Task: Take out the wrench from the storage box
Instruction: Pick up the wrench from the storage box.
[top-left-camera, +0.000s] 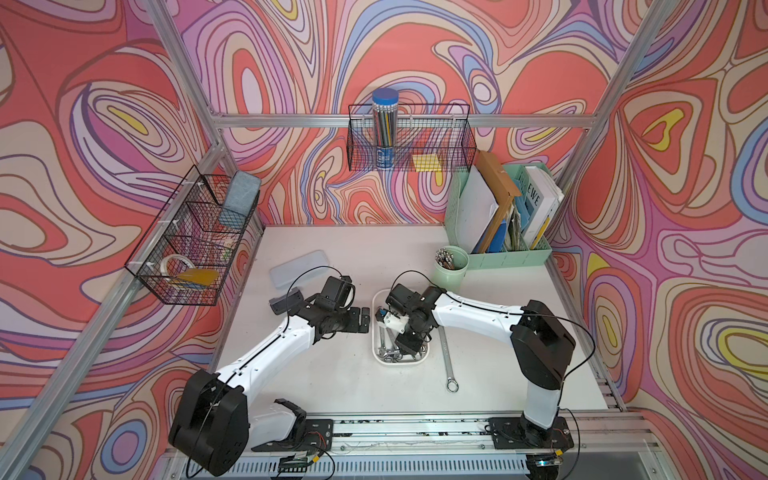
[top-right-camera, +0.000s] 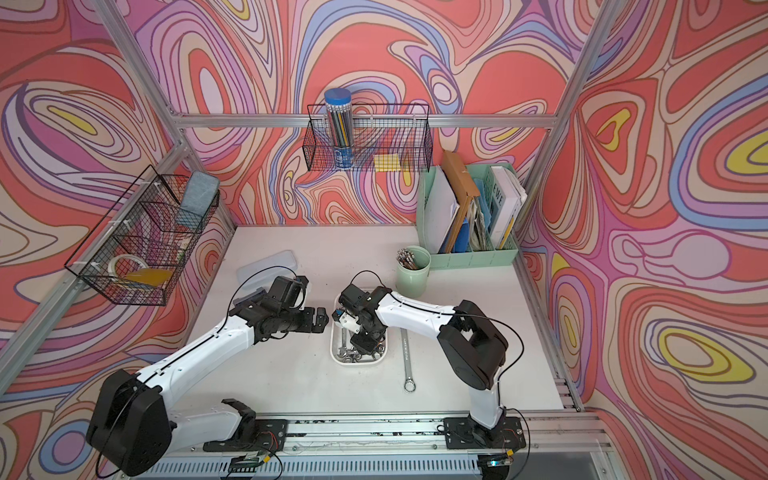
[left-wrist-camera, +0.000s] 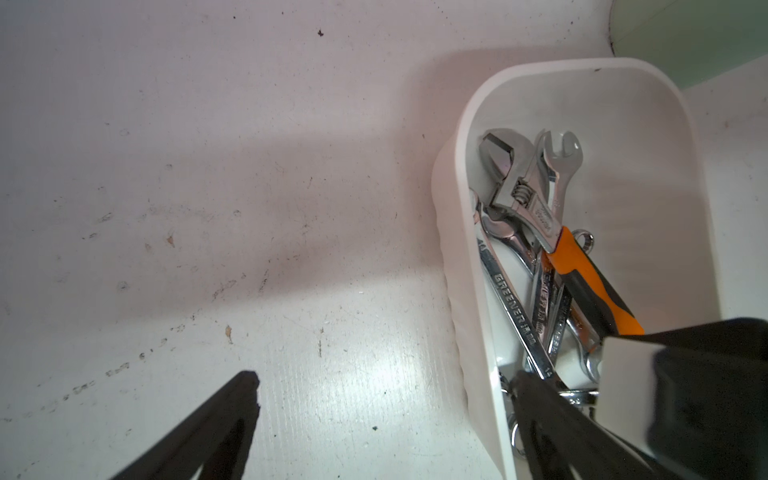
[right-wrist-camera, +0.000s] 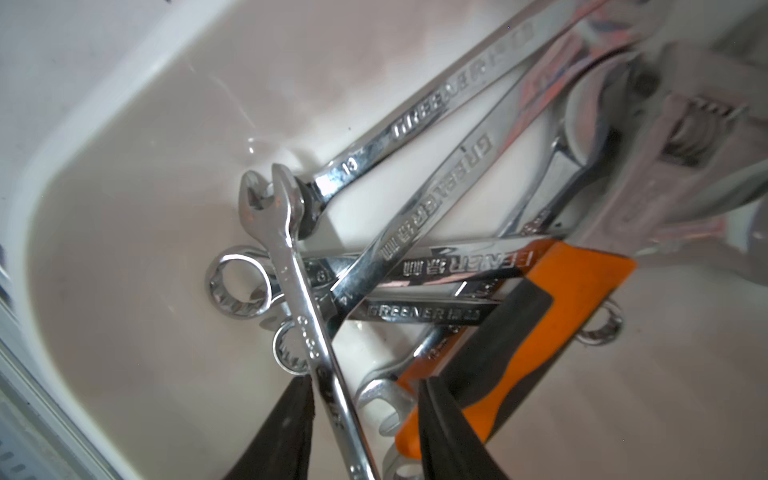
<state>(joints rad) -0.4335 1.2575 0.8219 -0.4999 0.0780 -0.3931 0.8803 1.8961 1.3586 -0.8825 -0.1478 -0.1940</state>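
My right gripper shifts toward one finger's side next and closes, since the slim chrome wrench's handle (right-wrist-camera: 339, 411) lies between the open fingers, nearer that finger.
The storage box (top-left-camera: 399, 360) (top-right-camera: 358, 362) is a shallow white tray in the middle of the table, holding several chrome wrenches and an orange-handled adjustable wrench (left-wrist-camera: 582, 270) (right-wrist-camera: 552, 291). My right gripper (top-left-camera: 409, 343) (right-wrist-camera: 365, 399) reaches down into the box. Its jaws stand open around the shaft of a slim chrome wrench (right-wrist-camera: 299, 291), which lies against one finger (right-wrist-camera: 291, 415) with a gap to the other. My left gripper (top-left-camera: 365, 320) (left-wrist-camera: 390, 395) is wide open beside the box, just to its left.
A long wrench (top-left-camera: 446, 357) lies on the table right of the box. A translucent lidded case (top-left-camera: 297, 268) sits behind the left arm. A mint cup of pens (top-left-camera: 451, 266) and a mint file organizer (top-left-camera: 498, 216) stand at the back right. Wire baskets hang on the walls.
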